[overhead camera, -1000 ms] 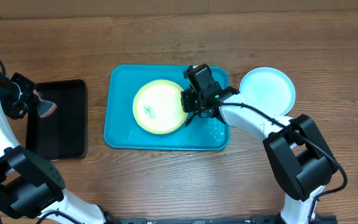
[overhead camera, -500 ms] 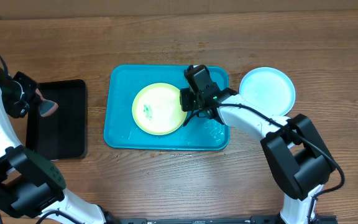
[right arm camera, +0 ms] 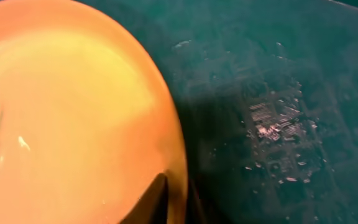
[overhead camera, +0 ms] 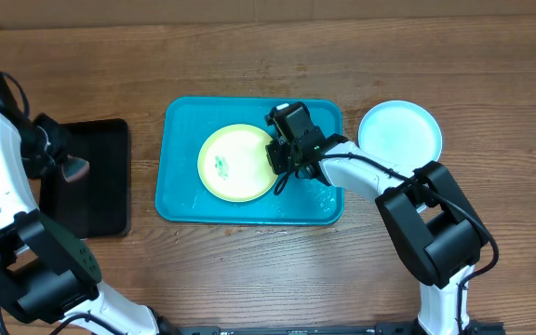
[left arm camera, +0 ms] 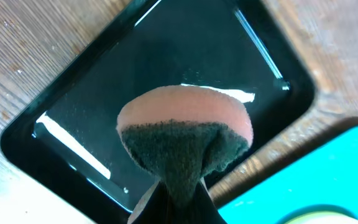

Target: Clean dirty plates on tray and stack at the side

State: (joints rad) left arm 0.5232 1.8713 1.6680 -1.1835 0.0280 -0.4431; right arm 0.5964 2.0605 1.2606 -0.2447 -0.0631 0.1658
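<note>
I need to lower the dark green sponge [left arm camera: 185, 124] in my left gripper next until it rests on the black tray's wet, empty bottom below, and then let go of it.
The yellow-green plate [overhead camera: 235, 164] lies on the turquoise tray [overhead camera: 180, 200], with a teal smear [overhead camera: 221, 166] left of its middle. My right gripper [overhead camera: 281, 159] is at the plate's right rim. In the right wrist view the right gripper [right arm camera: 178, 200] is shut on that rim of the plate [right arm camera: 73, 124], one finger on top and one below. A pale blue plate [overhead camera: 399, 137] rests on the table to the right of the tray. My left gripper [overhead camera: 59, 164] hangs over the black tray [overhead camera: 96, 191]. The left gripper [left arm camera: 171, 200] is shut on a pink and dark green sponge [left arm camera: 185, 124].
Water drops lie on the tray floor [right arm camera: 278, 118] right of the yellow-green plate. The black tray [left arm camera: 92, 93] is wet and glossy. Wooden tabletop [overhead camera: 268, 56] surrounds both trays.
The yellow-green plate, raised and larger-looking a second ago, now lies flat on the tray. My right gripper shifted slightly left on its rim. The left arm with the sponge moved a little right.
</note>
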